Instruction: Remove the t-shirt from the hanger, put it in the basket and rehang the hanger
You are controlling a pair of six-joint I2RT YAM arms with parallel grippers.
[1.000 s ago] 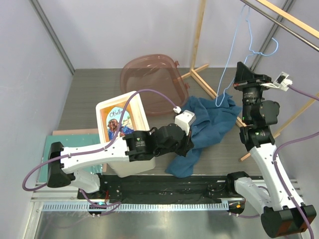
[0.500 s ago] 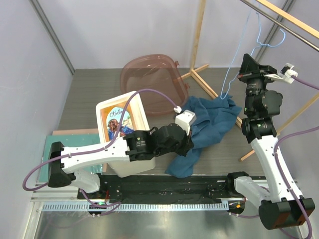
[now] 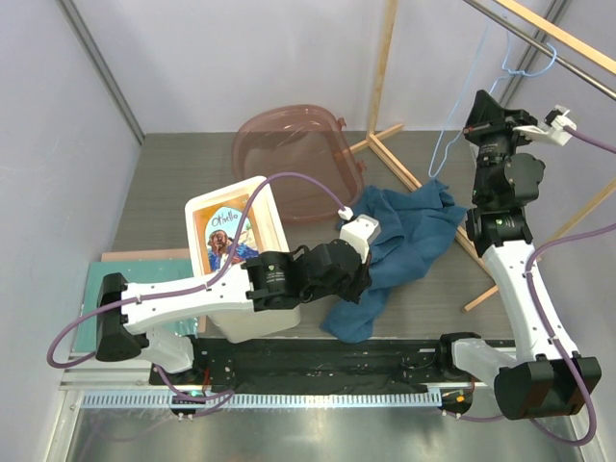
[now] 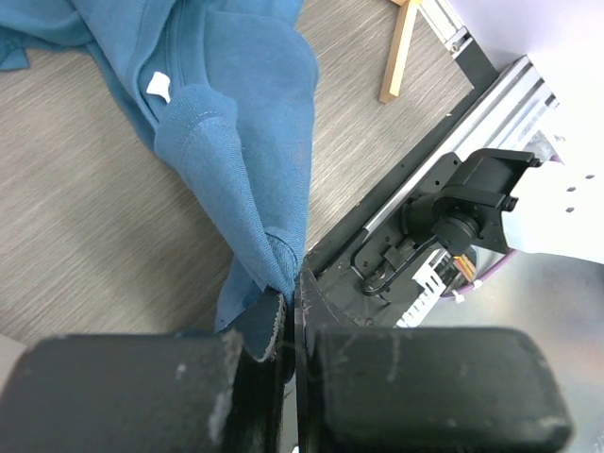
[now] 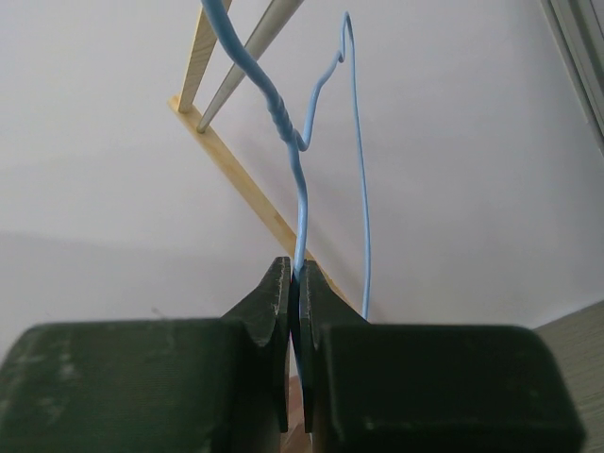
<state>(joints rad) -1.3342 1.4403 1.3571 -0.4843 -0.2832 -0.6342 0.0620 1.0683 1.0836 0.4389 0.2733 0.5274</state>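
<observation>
The right gripper eases slightly outward toward the metal bar and releases the hanger's wire next, as the t-shirt lies on the table.
The dark teal t-shirt lies crumpled on the grey table, and one fold runs toward the near edge. My left gripper is low over the table and shut on the shirt's near hem. My right gripper is raised high at the right. It is shut on the wire of the light-blue hanger, just under the twisted neck. The hanger slants down to a lower corner clear of the shirt's far edge.
A white box with a picture on it stands beside my left arm. A reddish translucent tub lies behind it. The wooden rack's upright and floor bars stand behind the shirt. A green mat lies at the left.
My right gripper has risen and moved toward the rack, carrying the hanger to the rail with its lower corner hanging in the air. The left gripper and the shirt's near part have stayed put.
</observation>
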